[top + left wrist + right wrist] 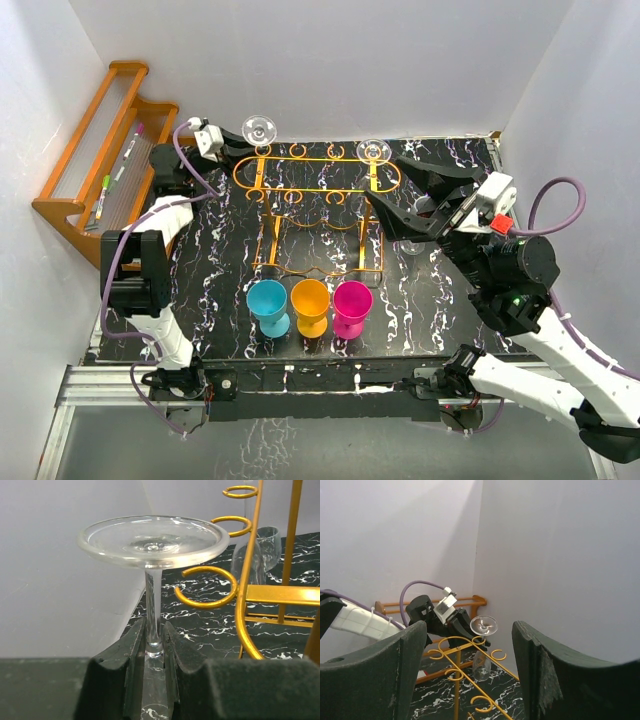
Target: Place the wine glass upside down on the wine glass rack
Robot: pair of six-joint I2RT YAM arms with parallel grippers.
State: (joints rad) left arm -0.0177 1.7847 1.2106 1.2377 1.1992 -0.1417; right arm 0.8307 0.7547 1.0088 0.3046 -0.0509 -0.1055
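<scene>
The nearest open ring point(263, 151) point(206, 588) lies back, rightward in the wrist view, so next my left gripper draws the stem back through its gap and releases it.
A clear wine glass point(260, 128) is upside down, foot up, at the far left end of the orange wire rack point(320, 182). My left gripper point(245, 136) is shut on its stem. In the left wrist view the stem point(151, 607) stands between the shut fingers point(131, 645), just left of the nearest open ring point(212, 587) of the rack and apart from it. In the right wrist view the glass point(483, 625) hangs with its bowl below the rack's frame point(465, 680). My right gripper point(392, 186) is open and empty by the rack's right end.
A second clear glass point(374, 150) hangs upside down at the rack's far right. Blue point(268, 302), orange point(311, 302) and pink point(352, 302) cups stand in a row in front of the rack. A brown wooden shelf point(100, 160) stands at the far left.
</scene>
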